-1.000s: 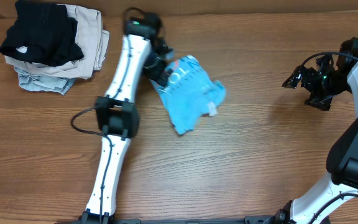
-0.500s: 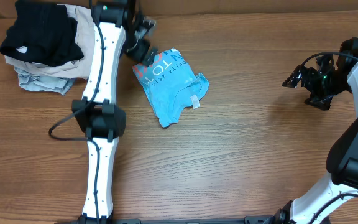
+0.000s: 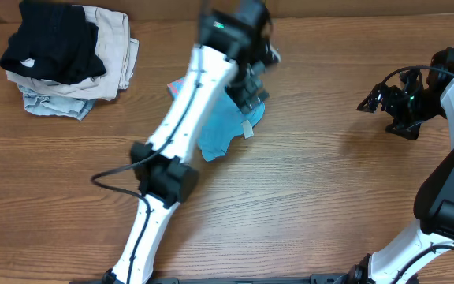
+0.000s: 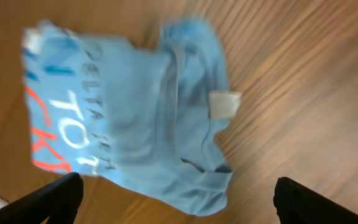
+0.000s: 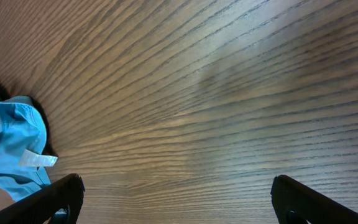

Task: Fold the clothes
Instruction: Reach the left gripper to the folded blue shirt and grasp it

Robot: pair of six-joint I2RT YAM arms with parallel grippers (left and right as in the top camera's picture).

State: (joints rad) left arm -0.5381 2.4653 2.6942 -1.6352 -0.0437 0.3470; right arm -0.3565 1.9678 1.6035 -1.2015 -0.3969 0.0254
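Observation:
The left gripper lowers its open fingers around the T-shirt's collar edge by the white neck tag next to grip it, since that edge lies below the gripper.
The clothes, a sky-blue T-shirt [image 3: 221,132], lie in a crumpled bundle on the wooden table [image 3: 314,181], partly hidden under my left arm in the overhead view. In the left wrist view the T-shirt [image 4: 129,118] shows white and pink lettering and a white neck tag [image 4: 224,104]. My left gripper [image 3: 251,95] hovers over the shirt's right side, open, with nothing between its fingers [image 4: 55,198]. My right gripper [image 3: 366,102] stands open at the far right, well apart from the shirt. Its camera catches only the shirt's edge [image 5: 11,143] at the left.
A stack of folded garments sits at the back left: a black one [image 3: 53,43] on top, a beige one [image 3: 115,47] and a pale denim one [image 3: 50,101] below. Bare wood stretches between the shirt and the right arm.
My left arm has swung from the shirt's left side across to its right. The shirt was shifted left a second ago and has lain still since. The right arm has not moved.

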